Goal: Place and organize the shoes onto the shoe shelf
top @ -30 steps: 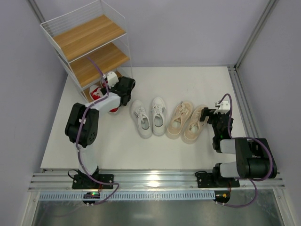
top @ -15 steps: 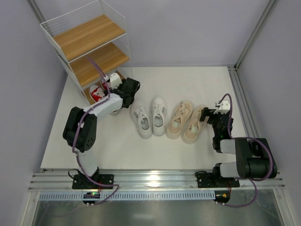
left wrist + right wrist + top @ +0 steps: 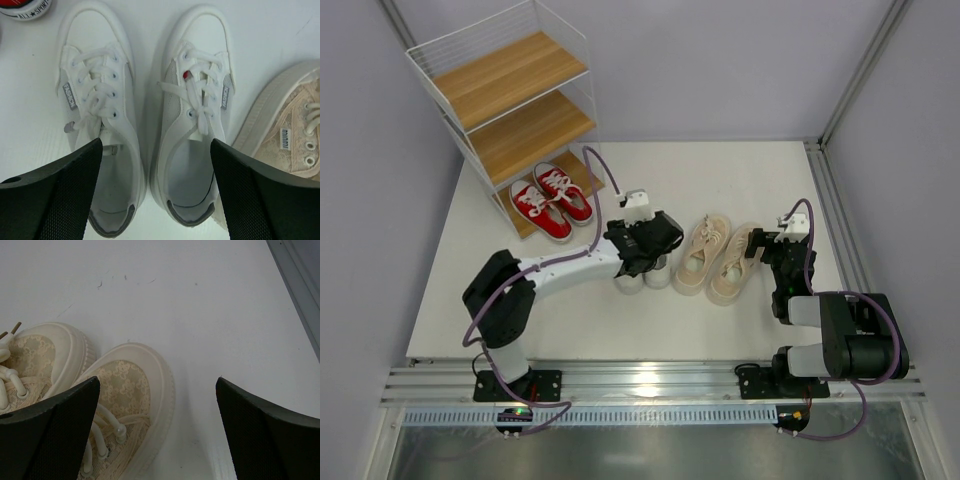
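Observation:
My left gripper will lower one finger into the opening of each white shoe, around their touching inner sides, because the shoes stand close together between its fingers.
The shoe shelf [image 3: 510, 75] stands at the back left. The red pair [image 3: 552, 197] sits on its lowest board. My left gripper [image 3: 642, 258] hangs open and empty over the white pair [image 3: 630, 280], hiding most of it from the top. In the left wrist view my gripper [image 3: 157, 200] spans both white shoes [image 3: 97, 125] near their heels. The beige pair [image 3: 715, 262] lies to the right. My right gripper [image 3: 757, 242] is open and empty by the toe of the right beige shoe [image 3: 127, 405]; the right wrist view shows the gripper [image 3: 157, 435] over it.
The shelf's top and middle boards [image 3: 535, 125] are bare. A metal rail [image 3: 830, 210] runs along the white mat's right edge. A beige shoe's sole [image 3: 295, 135] lies close to the right white shoe. A red shoe's sole [image 3: 25, 7] shows at the top left.
My left arm has swung right from the red shoes at the shelf to above the white pair. The red pair now shows uncovered on the lowest board. The right arm has not moved.

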Robot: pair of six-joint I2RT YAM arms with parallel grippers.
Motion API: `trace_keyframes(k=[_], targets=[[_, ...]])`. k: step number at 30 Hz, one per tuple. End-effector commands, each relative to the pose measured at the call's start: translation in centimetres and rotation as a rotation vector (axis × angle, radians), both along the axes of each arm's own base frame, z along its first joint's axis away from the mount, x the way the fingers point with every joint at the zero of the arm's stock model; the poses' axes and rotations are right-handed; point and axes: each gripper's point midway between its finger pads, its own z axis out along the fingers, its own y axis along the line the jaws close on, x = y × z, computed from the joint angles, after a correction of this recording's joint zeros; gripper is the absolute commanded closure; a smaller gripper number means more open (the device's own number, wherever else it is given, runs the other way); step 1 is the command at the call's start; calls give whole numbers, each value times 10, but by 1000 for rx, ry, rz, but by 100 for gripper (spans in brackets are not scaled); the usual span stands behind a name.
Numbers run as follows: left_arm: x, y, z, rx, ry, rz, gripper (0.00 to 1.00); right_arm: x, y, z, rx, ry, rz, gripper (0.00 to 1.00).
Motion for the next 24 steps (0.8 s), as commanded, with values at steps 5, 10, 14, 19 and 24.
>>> trace_keyframes(k=[5, 10, 14, 19, 24], targets=[[-16, 0, -31, 25, 80, -10, 16, 11, 0, 28, -8, -100, 8, 3], [-23, -15, -51, 18, 138, -88, 33, 11, 0, 28, -8, -100, 8, 3], [-26, -13, -64, 52, 149, -104, 37, 11, 0, 28, -8, -100, 8, 3], [-15, -5, -71, 114, 104, -81, 41, 11, 0, 27, -8, -99, 8, 3], [5, 1, -62, 195, -7, -69, 50, 11, 0, 28, -9, -102, 8, 3]])
